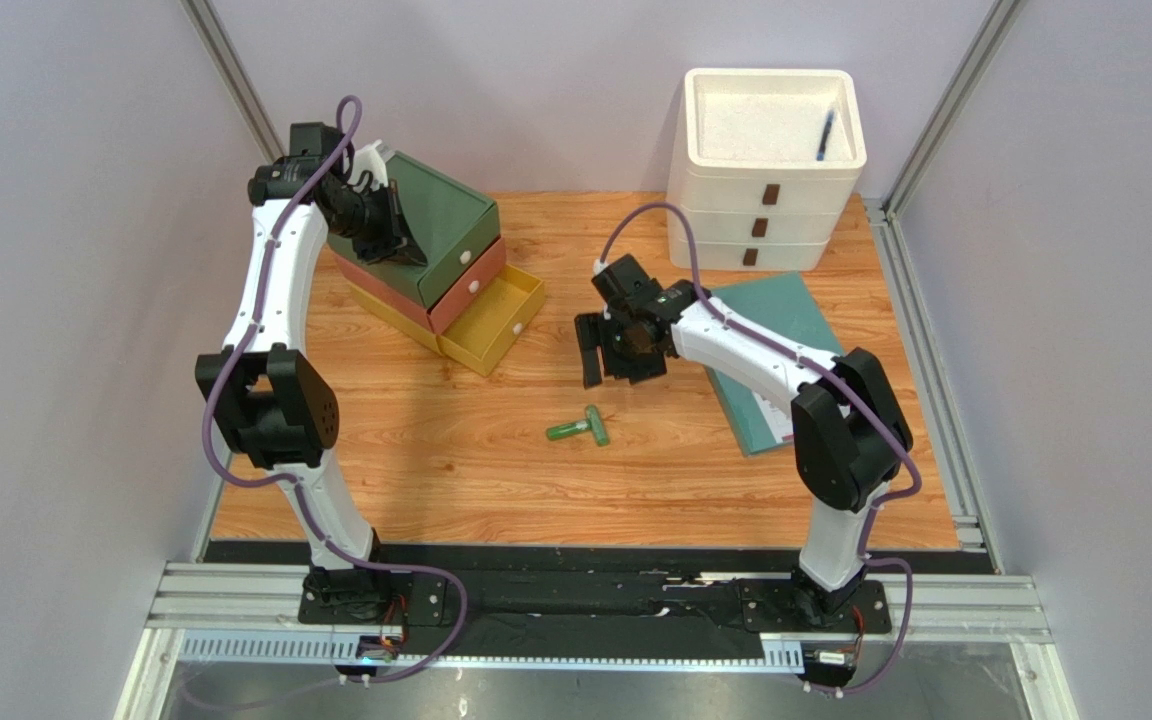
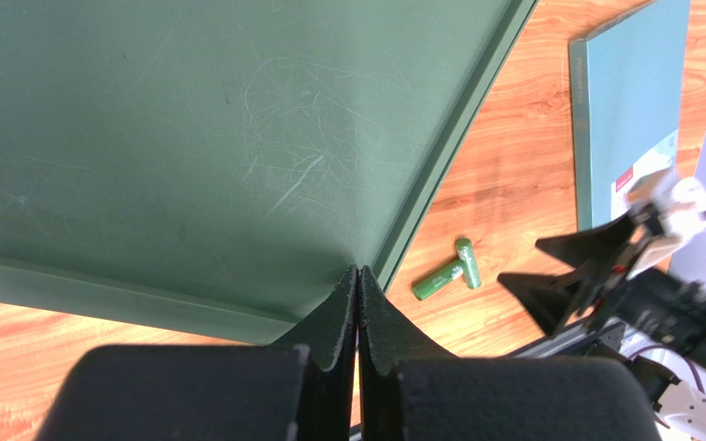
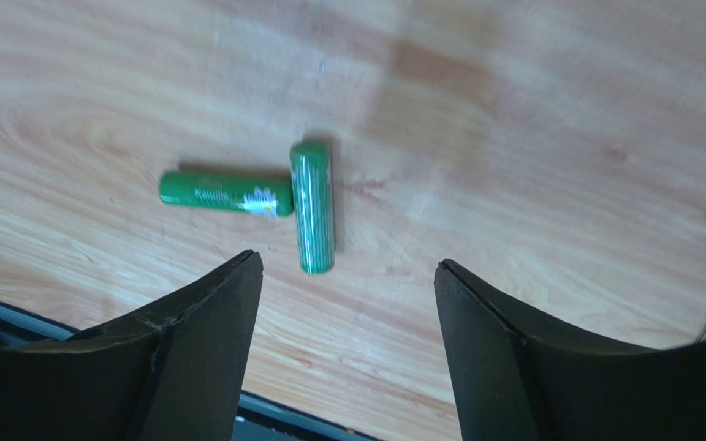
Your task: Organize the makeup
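My right gripper is higher and farther out than the near end of the right-hand green tube [image 1: 600,437] [image 3: 316,255], and that end lies below its fingers, toward my base. My right gripper will next move down and back onto it.
Two bright green tubes lie touching in a T on the wooden table [image 1: 432,450]: one [image 1: 566,431] [image 3: 226,194] [image 2: 439,279] flat, the other [image 1: 596,425] [image 3: 314,207] [image 2: 468,262] across its end. My right gripper [image 1: 594,360] [image 3: 346,271] is open and empty, hovering above and just behind the tubes. My left gripper [image 1: 387,240] [image 2: 358,276] is shut with nothing between the fingers, right over the dark green top [image 2: 209,138] of the drawer stack [image 1: 440,225]. Other makeup is not in view.
The coloured drawer stack at back left has its yellow bottom drawer [image 1: 495,320] pulled open. A white drawer unit [image 1: 767,180] at back right holds a blue pen [image 1: 826,135] in its top tray. A teal flat book [image 1: 770,360] [image 2: 628,101] lies under the right arm.
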You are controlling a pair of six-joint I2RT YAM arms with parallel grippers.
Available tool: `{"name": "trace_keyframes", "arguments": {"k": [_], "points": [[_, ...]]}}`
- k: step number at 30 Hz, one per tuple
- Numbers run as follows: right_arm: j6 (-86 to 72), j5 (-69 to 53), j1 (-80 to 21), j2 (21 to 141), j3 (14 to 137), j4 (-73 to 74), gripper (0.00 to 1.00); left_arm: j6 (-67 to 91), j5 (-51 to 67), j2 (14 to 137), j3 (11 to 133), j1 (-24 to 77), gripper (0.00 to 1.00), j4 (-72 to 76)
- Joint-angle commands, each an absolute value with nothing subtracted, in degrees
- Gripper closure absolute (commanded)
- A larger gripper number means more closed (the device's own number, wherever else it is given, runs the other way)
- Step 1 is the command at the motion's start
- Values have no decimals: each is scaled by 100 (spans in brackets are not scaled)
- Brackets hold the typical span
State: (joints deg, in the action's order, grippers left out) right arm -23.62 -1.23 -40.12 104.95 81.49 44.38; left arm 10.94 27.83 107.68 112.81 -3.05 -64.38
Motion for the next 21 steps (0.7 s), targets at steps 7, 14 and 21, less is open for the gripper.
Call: {"name": "trace_keyframes", "arguments": {"k": [7, 14, 21], "points": [[-2101, 79, -4544, 10792, 8200, 4693, 30, 721, 2074, 11162, 10846, -299, 100, -7321], [-2127, 158, -4553, 11003, 8025, 4694, 43, 738, 2092, 11162, 10846, -299, 100, -7304], [-2206, 141, -4553, 11100, 7770, 4369, 47, 721, 2083, 11162, 10846, -308, 100, -7330]]}}
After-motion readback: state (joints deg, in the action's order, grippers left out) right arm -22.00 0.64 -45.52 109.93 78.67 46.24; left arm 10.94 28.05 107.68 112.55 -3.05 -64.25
